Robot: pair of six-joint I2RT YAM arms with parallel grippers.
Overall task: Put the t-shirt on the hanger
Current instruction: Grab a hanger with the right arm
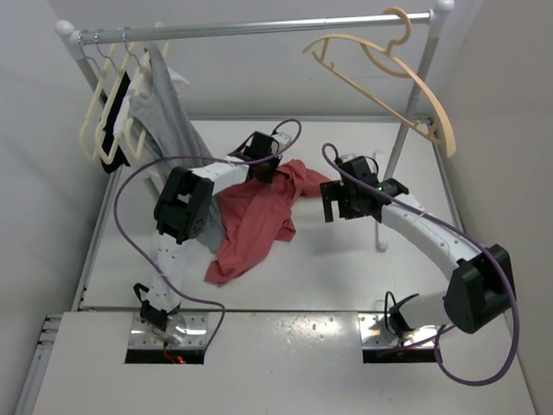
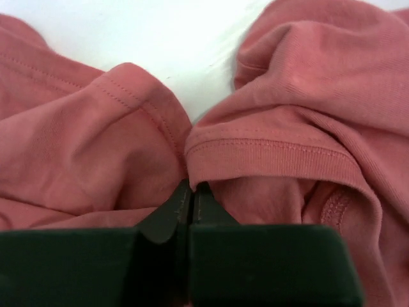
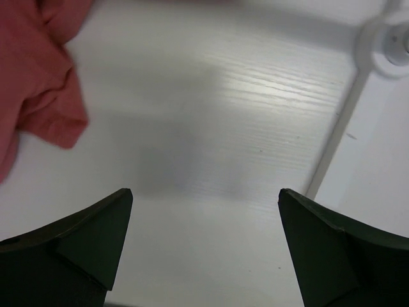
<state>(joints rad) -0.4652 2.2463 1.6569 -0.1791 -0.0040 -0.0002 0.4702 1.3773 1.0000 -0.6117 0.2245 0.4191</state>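
The robot's right gripper will next rise toward the right in the top view and tilt level onto the hanger's near side (image 1: 424, 85), because that side slopes clear of the bar.
The salmon-red t-shirt (image 1: 256, 218) lies crumpled on the white table between the arms. My left gripper (image 1: 270, 169) is at its far edge. In the left wrist view its fingers are shut (image 2: 192, 190), and folds and a stitched hem of the t-shirt (image 2: 281, 153) gather at their tips. My right gripper (image 1: 331, 206) is just right of the t-shirt, open and empty (image 3: 204, 204) over bare table. A corner of the t-shirt (image 3: 38, 96) shows at the left of the right wrist view. The pale beige hanger (image 1: 389, 82) hangs by its hook from the rail's right end.
A metal clothes rack (image 1: 259, 28) spans the back of the table. Cream hangers (image 1: 108, 112) with a grey t-shirt (image 1: 164, 112) and black clothes hang at its left end. The right post's foot (image 3: 390, 38) stands near my right gripper. Purple cables loop from both arms.
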